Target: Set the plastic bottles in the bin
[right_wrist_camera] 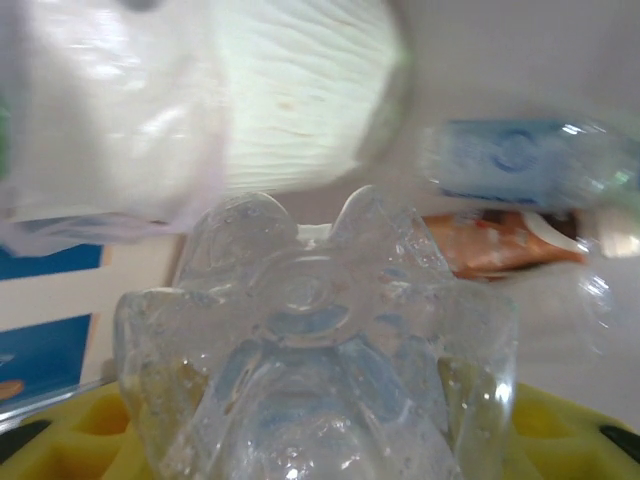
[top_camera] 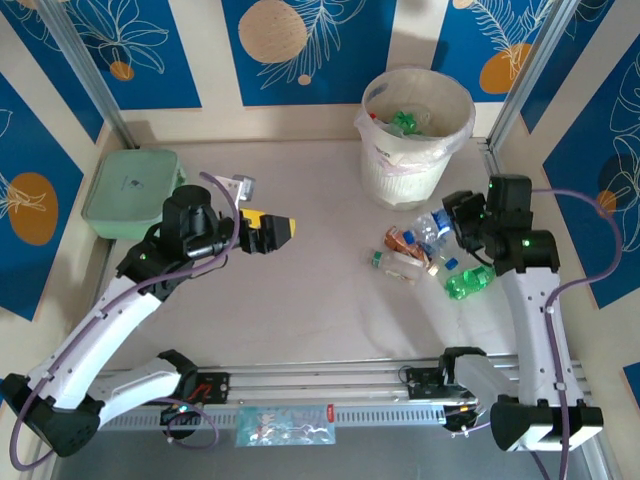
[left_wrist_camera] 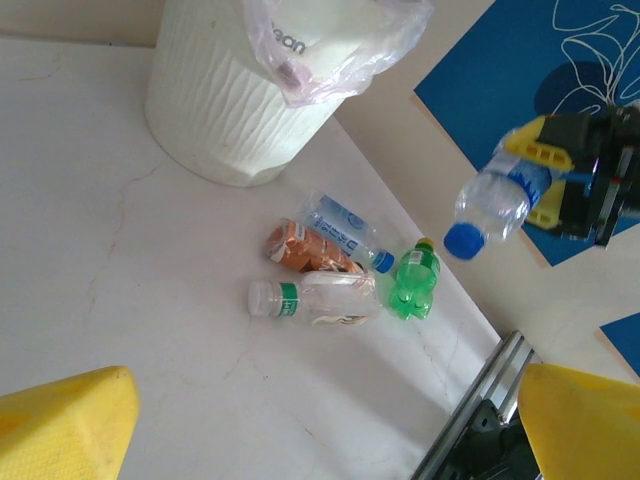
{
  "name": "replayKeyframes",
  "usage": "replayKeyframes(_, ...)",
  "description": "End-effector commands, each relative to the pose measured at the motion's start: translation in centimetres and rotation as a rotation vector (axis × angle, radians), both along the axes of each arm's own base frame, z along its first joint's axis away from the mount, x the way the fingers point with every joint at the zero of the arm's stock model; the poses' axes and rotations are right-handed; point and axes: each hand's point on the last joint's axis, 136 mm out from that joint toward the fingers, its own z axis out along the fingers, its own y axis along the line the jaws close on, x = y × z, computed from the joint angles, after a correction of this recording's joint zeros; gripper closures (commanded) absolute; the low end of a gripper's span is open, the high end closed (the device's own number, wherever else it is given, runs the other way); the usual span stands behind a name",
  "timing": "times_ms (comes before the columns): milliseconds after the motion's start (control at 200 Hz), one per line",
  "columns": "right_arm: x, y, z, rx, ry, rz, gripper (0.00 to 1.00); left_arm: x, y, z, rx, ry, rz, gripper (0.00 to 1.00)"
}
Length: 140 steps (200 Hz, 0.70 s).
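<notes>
I need to carry the blue-labelled clear plastic bottle outward from beside the pile next with my right gripper and release it over the bin's opening (top_camera: 424, 110), because the bin has other bottles in it.
My right gripper (top_camera: 452, 222) is shut on a clear plastic bottle (left_wrist_camera: 490, 205) with a blue label and blue cap, held off the table to the right of the pile. The bottle's ribbed base (right_wrist_camera: 315, 350) sits between my yellow fingers (right_wrist_camera: 70, 440). On the table lie a blue-labelled bottle (left_wrist_camera: 340, 225), a clear bottle with a green band (left_wrist_camera: 315, 298) and a green bottle (left_wrist_camera: 415, 280). The bin (top_camera: 415, 135), white and bag-lined, stands at the back with bottles inside. My left gripper (top_camera: 275, 232) hangs open over the table's middle, holding nothing.
A crushed orange-brown bottle (left_wrist_camera: 305, 250) lies among the pile. The pale green lidded box (top_camera: 132, 190) stands at the back left. A metal rail (top_camera: 330, 380) runs along the near edge. The wall (top_camera: 570, 150) stands close on the right.
</notes>
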Motion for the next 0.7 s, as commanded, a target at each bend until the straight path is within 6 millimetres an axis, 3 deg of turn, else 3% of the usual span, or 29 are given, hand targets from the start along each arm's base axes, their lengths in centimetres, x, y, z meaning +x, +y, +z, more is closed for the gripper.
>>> replayKeyframes(0, 3.1, 0.7, 4.6, -0.035, -0.152, 0.099, 0.58, -0.5, 0.3, 1.1, -0.012, -0.05, -0.02, 0.03)
replayKeyframes(235, 10.2, -2.2, 11.6, -0.042, -0.285, 0.001, 0.61, -0.6, 0.4, 1.2, 0.005, -0.067, -0.029, 0.03)
replayKeyframes(390, 15.9, -3.8, 14.9, -0.1, -0.319, -0.023, 0.62, -0.6, 0.5, 1.4, 0.015, -0.083, -0.028, 0.03)
replayKeyframes(485, 18.6, -5.3, 15.9, -0.218, -0.303, -0.05, 0.62, -0.6, 0.5, 1.6, 0.017, -0.087, -0.027, 0.03)
replayKeyframes(695, 23.1, -7.1, 14.1, -0.401, -0.237, -0.056, 0.63, -0.4, 0.5, 1.5, 0.018, -0.086, -0.023, 0.03)
